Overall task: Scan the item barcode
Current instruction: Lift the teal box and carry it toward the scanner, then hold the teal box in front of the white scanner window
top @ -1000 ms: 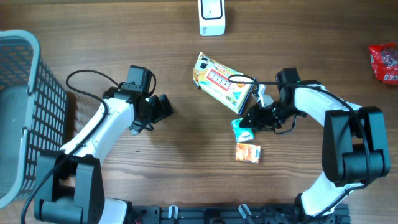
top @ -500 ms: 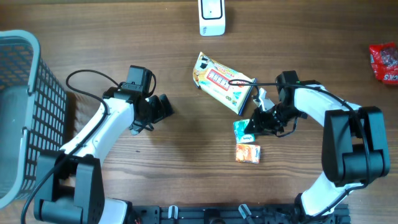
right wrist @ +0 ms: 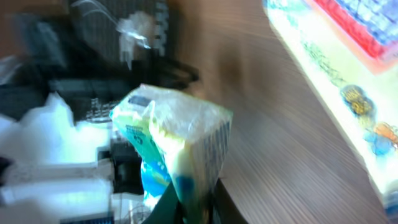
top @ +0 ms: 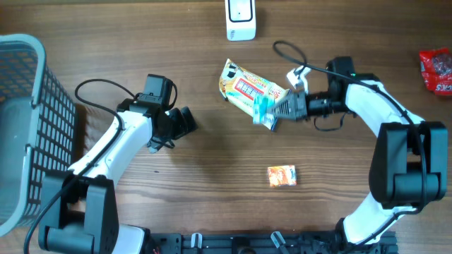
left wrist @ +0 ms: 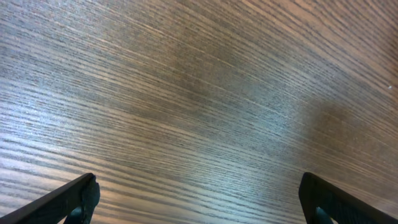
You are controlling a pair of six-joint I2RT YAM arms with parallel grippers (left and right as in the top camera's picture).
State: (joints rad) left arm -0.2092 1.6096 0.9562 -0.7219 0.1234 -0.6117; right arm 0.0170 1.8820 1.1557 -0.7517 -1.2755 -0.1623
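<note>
I should next carry the teal packet, still apart from the scanner [top: 241, 19], outward there with my right gripper, then lower and release it beside the red packet.
My right gripper [top: 277, 113] is shut on a small teal and white packet [top: 264, 111], held off the table over the near edge of a yellow snack bag [top: 246, 90]. In the right wrist view the packet [right wrist: 174, 140] stands up from between the jaws of the right gripper [right wrist: 193, 202], blurred, with the yellow bag [right wrist: 339, 81] to its right. A white scanner [top: 241, 19] stands at the back edge of the table, apart from the packet. My left gripper [top: 185, 121] is open over bare wood left of centre, and its fingers [left wrist: 81, 196] stand wide apart with nothing between them.
A small orange packet [top: 282, 175] lies near the front of the table. A red packet [top: 436, 70] sits at the far right edge. A grey mesh basket [top: 28, 127] fills the left side.
My right gripper has closed on the teal packet, lifted it off the table and carried it back toward the yellow bag. The left arm has not moved.
</note>
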